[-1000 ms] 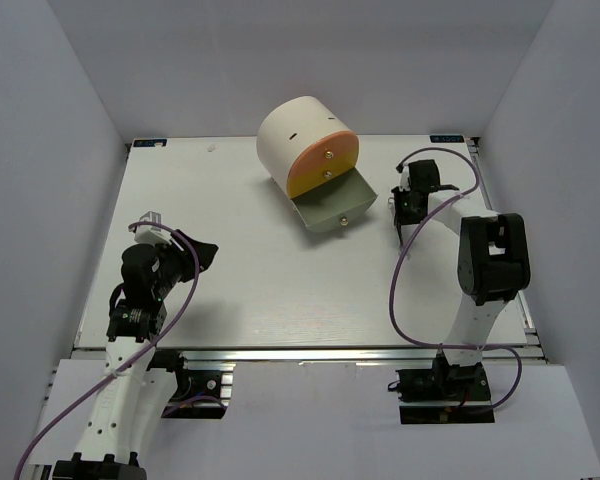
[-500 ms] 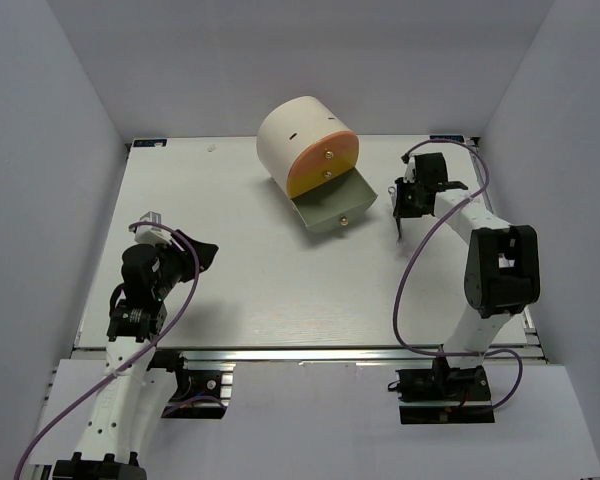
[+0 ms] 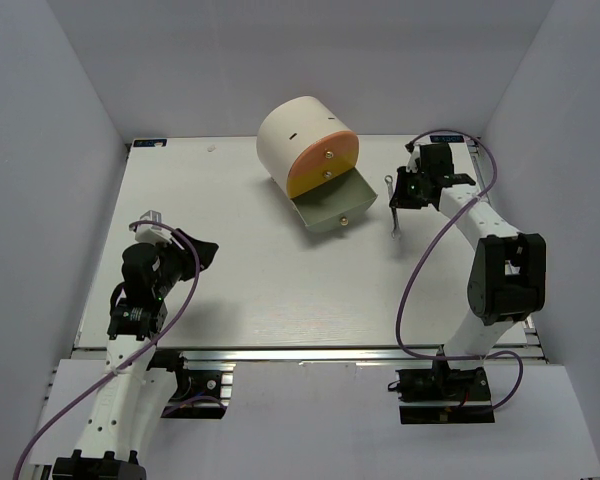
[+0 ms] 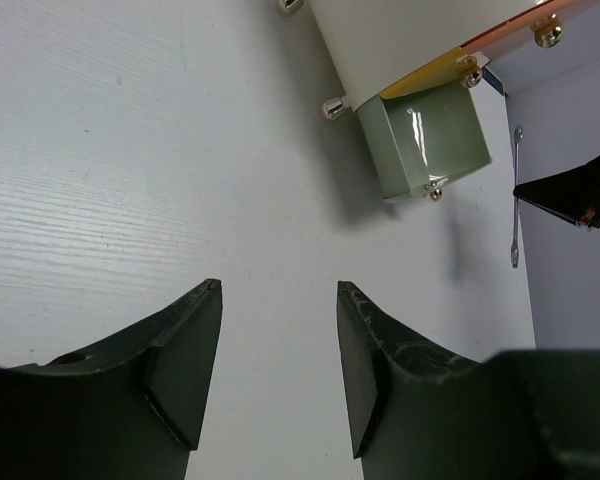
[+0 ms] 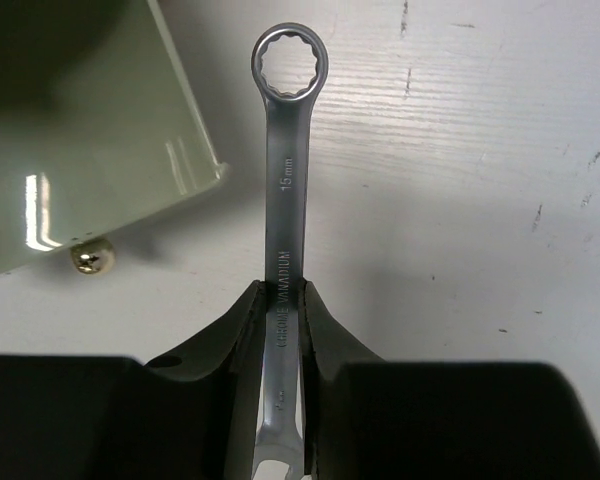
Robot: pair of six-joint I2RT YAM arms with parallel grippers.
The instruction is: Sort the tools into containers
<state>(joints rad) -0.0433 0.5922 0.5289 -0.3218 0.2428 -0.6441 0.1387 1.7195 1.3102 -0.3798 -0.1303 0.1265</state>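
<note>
My right gripper moves to the left in the top view, over the grey-green drawer (image 3: pixel 328 212), and releases the spanner (image 3: pixel 394 210) next, because only that drawer stands open.
A silver spanner (image 5: pixel 285 200) is clamped by its shank in my right gripper (image 5: pixel 283 292), which is shut on it, with the ring end pointing away from the wrist. From above, the spanner (image 3: pixel 394 210) shows just right of the open grey-green drawer (image 3: pixel 328 212) of the cream cabinet (image 3: pixel 292 135), under my right gripper (image 3: pixel 401 193). The orange drawer (image 3: pixel 325 160) and the yellow one below it are closed. My left gripper (image 3: pixel 195 255) stands open at the table's left, nothing between its fingers (image 4: pixel 185 350). No other tools are in view.
The grey-green drawer (image 5: pixel 80 150) and its brass knob (image 5: pixel 92 258) sit close to the left of the spanner. In the left wrist view the cabinet (image 4: pixel 400 40) and the open drawer (image 4: pixel 425 140) lie ahead. Purple cables loop beside both arms.
My right arm has risen with the spanner in its grip, and the spanner now shows beside the drawer. The left arm has not moved.
</note>
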